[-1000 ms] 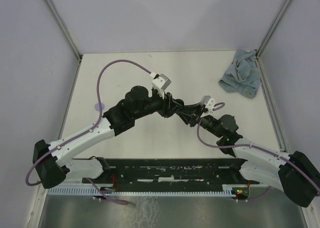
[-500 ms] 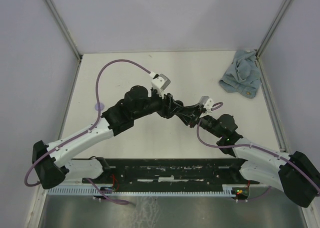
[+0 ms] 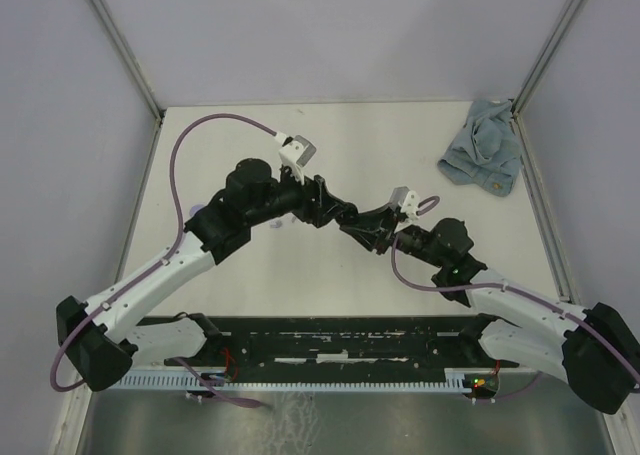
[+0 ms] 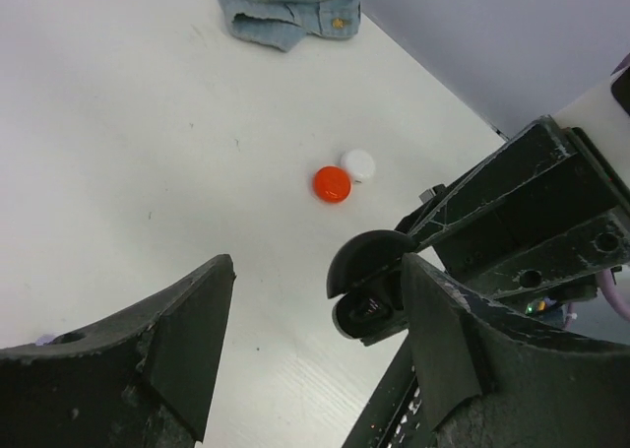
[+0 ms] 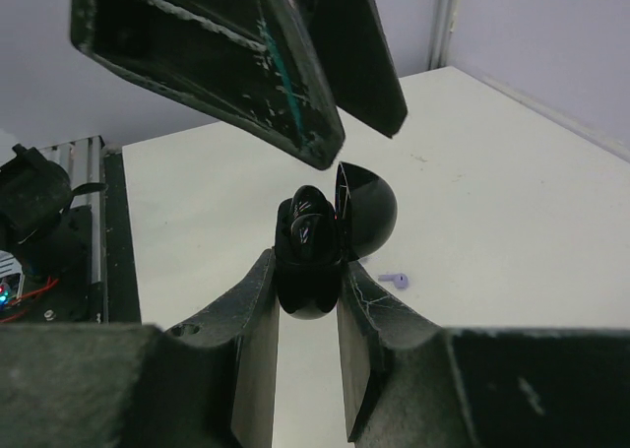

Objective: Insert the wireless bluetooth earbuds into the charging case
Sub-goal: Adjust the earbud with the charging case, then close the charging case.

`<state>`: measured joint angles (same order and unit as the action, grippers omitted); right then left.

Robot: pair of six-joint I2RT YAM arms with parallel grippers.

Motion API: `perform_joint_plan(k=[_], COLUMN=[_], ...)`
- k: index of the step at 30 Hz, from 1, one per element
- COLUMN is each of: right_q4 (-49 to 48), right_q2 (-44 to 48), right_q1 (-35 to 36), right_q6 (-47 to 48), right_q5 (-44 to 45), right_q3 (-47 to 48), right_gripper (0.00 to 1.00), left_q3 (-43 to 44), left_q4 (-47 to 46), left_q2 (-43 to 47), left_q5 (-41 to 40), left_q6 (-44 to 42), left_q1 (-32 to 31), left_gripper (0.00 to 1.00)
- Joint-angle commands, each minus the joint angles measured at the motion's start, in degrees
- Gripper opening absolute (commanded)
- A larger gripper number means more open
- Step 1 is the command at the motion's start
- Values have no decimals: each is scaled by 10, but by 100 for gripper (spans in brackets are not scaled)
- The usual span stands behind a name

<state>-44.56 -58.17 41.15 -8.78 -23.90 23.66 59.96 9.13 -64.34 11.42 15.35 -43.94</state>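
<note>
My right gripper draws away from the other next, tilts downward, lowers the case (image 5: 311,261) onto the tabletop beside the red disc and releases it, since that spot is bare.
My right gripper (image 5: 310,271) is shut on a black charging case (image 5: 311,261), held above the table with its lid (image 5: 366,210) open. Glossy black earbuds (image 5: 311,227) sit in the case's top. A lilac earbud (image 5: 397,280) lies on the table beyond it. My left gripper (image 4: 317,271) is open and empty, just left of the case (image 4: 366,283), its fingers (image 5: 246,64) hanging above the case in the right wrist view. From above, the left gripper (image 3: 337,212) and right gripper (image 3: 363,227) almost meet at the table's middle. No red or white earbuds show.
A red disc (image 4: 332,184) and a white disc (image 4: 358,163) lie touching on the table beyond the case. A crumpled blue cloth (image 3: 483,155) lies at the back right corner. A black rail (image 3: 330,340) runs along the near edge.
My left arm has drawn back to the left and away from the right gripper, leaving the case. The right gripper with the case has barely shifted.
</note>
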Motion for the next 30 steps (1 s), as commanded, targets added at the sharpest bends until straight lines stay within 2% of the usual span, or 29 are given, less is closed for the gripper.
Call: perform_joint_plan(k=[1, 5, 12, 23, 30], right_q4=[-6, -7, -17, -10, 7], right_q2=[-10, -20, -30, -38, -49], right_q1=[-1, -1, -7, -29, -45], right_q6=[-8, -12, -25, -45, -64], right_q5=[-53, -64, -73, -72, -69], right_q3=[37, 46, 51, 44, 40], right_gripper=[2, 2, 2, 2, 2], left_q3=[-13, -16, -24, -38, -47], left_q4=[-61, -94, -106, -115, -117], left_q2=[-15, -30, -47, -15, 15], left_q5=[164, 244, 305, 338, 329], left_q6=[44, 61, 56, 43, 40], left_q1=[51, 63, 63, 63, 63], left_gripper=[76, 76, 75, 70, 70])
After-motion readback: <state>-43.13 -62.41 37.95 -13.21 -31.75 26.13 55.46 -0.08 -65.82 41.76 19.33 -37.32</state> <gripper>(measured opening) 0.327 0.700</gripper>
